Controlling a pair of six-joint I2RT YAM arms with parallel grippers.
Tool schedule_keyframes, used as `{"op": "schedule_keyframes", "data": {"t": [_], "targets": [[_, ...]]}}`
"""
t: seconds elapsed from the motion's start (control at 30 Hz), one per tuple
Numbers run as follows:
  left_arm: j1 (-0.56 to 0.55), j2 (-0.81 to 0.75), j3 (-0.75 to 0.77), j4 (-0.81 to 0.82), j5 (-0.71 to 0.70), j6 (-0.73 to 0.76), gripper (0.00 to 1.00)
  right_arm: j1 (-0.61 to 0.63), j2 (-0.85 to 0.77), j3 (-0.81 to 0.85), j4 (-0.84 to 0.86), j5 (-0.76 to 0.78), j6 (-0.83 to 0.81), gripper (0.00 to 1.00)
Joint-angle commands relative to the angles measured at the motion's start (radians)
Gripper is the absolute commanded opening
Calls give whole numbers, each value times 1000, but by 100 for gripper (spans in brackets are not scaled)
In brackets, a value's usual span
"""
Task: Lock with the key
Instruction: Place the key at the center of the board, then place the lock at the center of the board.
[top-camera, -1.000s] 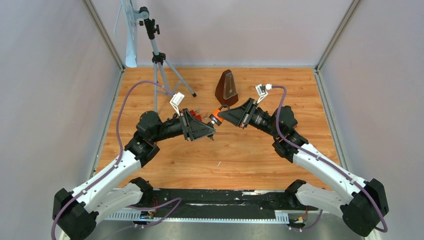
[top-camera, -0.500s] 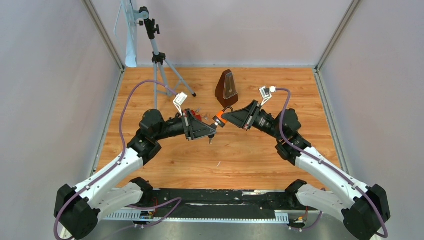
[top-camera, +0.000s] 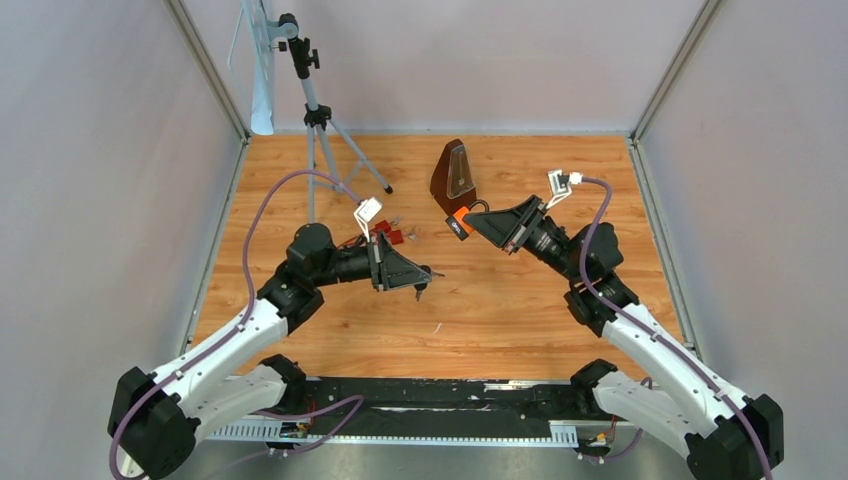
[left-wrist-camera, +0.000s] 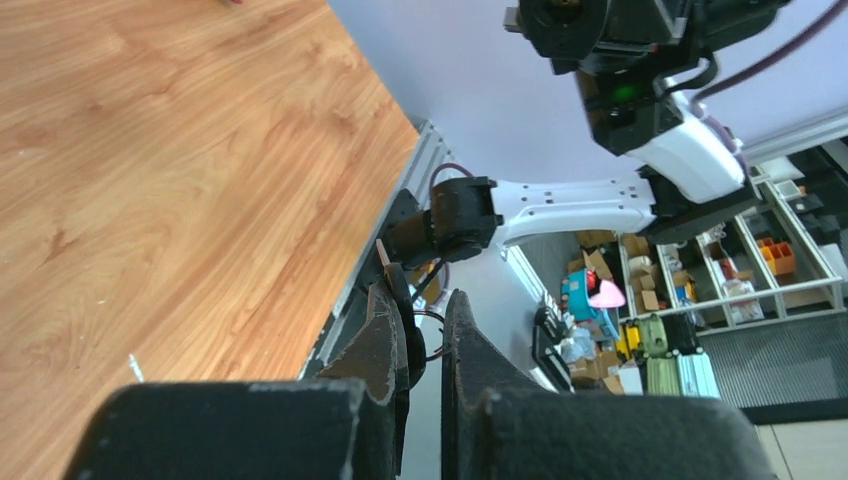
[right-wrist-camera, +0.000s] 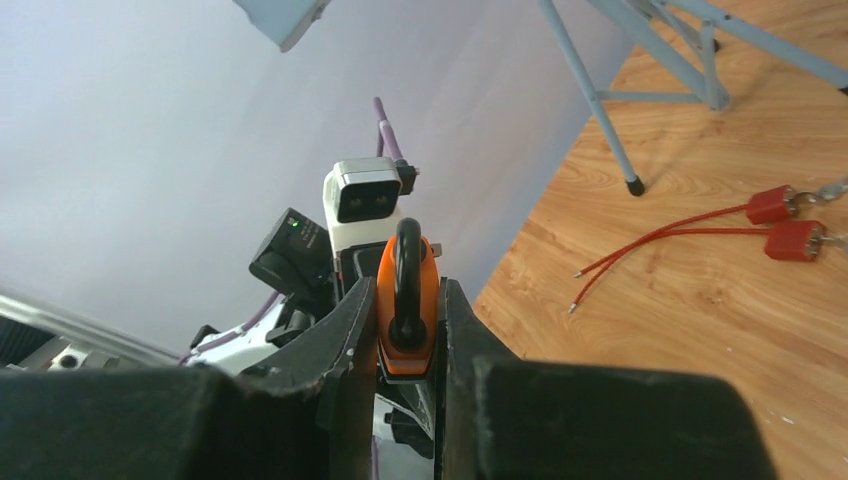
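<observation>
The key (top-camera: 420, 289) is hanging well above the board, so my left gripper will tilt down and lower it outward onto the board in front of the metronome.
The orange padlock (top-camera: 459, 222) with its black shackle is clamped between the fingers of my right gripper (top-camera: 470, 218), held above the floor near the back middle. In the right wrist view the padlock (right-wrist-camera: 407, 312) stands upright between the pads of the right gripper (right-wrist-camera: 405, 290), shackle up. My left gripper (top-camera: 428, 272) sits a short way to the left and nearer, apart from the padlock. It is shut on the key (top-camera: 420, 289), which hangs dark at its tip. In the left wrist view the key (left-wrist-camera: 411, 330) lies against the left pad of the left gripper (left-wrist-camera: 425, 300).
A brown metronome (top-camera: 453, 175) stands just behind the padlock. A tripod (top-camera: 318, 118) is at the back left. Two small red locks on red cables (top-camera: 391, 235) lie on the wooden floor (top-camera: 500, 310) behind my left gripper, and show again as red locks (right-wrist-camera: 790, 225).
The left gripper closed on the key and moved down a little. The right arm carried the padlock away to the back right, so key and padlock are now apart.
</observation>
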Motion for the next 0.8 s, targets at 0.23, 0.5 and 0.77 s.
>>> {"op": "schedule_keyframes", "data": {"t": [0.23, 0.5, 0.77], "targets": [[-66, 374, 203, -108, -247, 216, 0, -243, 35, 12, -313, 103, -149, 0], [-156, 905, 603, -24, -423, 267, 0, -473, 179, -21, -370, 79, -202, 0], [-174, 1225, 827, 120, -579, 200, 0, -479, 326, -72, -374, 74, -222, 0]]}}
